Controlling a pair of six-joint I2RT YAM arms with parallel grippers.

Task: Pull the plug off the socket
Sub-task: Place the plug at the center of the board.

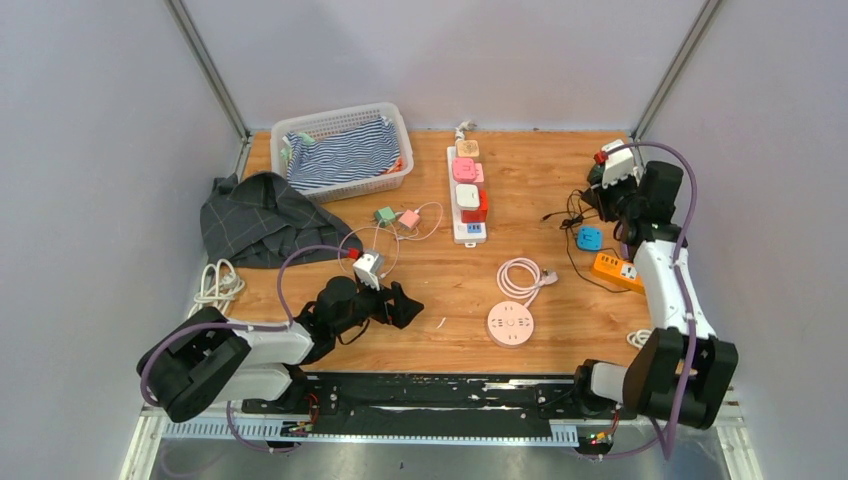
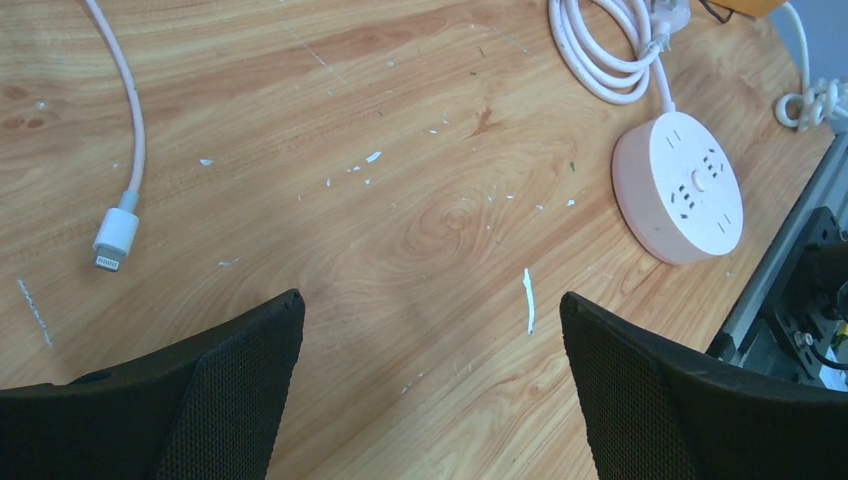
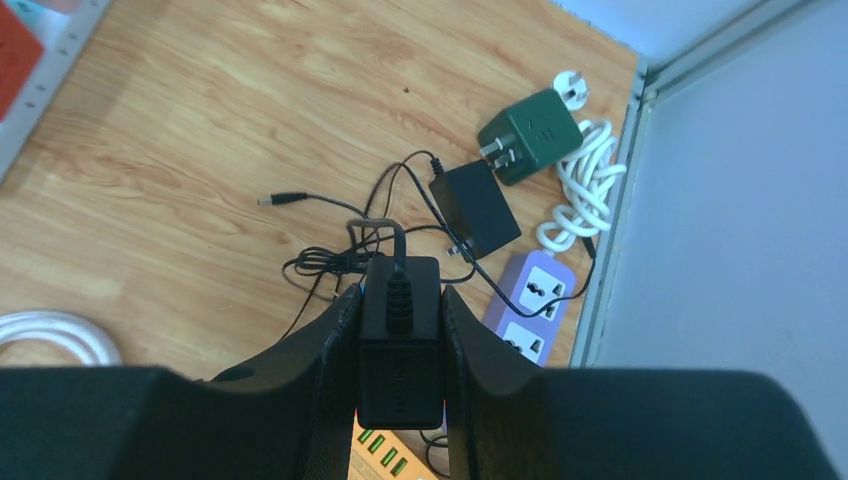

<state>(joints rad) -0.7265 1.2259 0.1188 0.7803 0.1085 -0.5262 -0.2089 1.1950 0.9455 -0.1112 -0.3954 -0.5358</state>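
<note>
My right gripper lowers the plug toward the wood (image 1: 596, 216) (image 3: 423, 256) beside the other black adapter next.
My right gripper (image 3: 400, 292) is shut on a black adapter plug (image 3: 400, 340), whose thin black cord (image 3: 330, 262) trails down onto the wood. The plug's prongs are hidden behind its body. Below it show an orange socket strip (image 3: 385, 452) and a sliver of a blue socket. From above, the right gripper (image 1: 602, 196) hangs at the table's far right, with the blue socket (image 1: 589, 238) and orange strip (image 1: 614, 268) just nearer. My left gripper (image 2: 430, 300) is open over bare wood, left of a round pink socket (image 2: 685, 190). In the top view that left gripper (image 1: 405, 305) holds nothing.
A white power strip (image 1: 467, 195) with pink, white and red plugs lies at centre back. A basket (image 1: 345, 150) of striped cloth and a grey cloth (image 1: 260, 215) sit back left. A purple strip (image 3: 530, 300), green adapter (image 3: 530, 135), another black adapter (image 3: 475, 210) and white cable (image 3: 580, 190) crowd the right edge.
</note>
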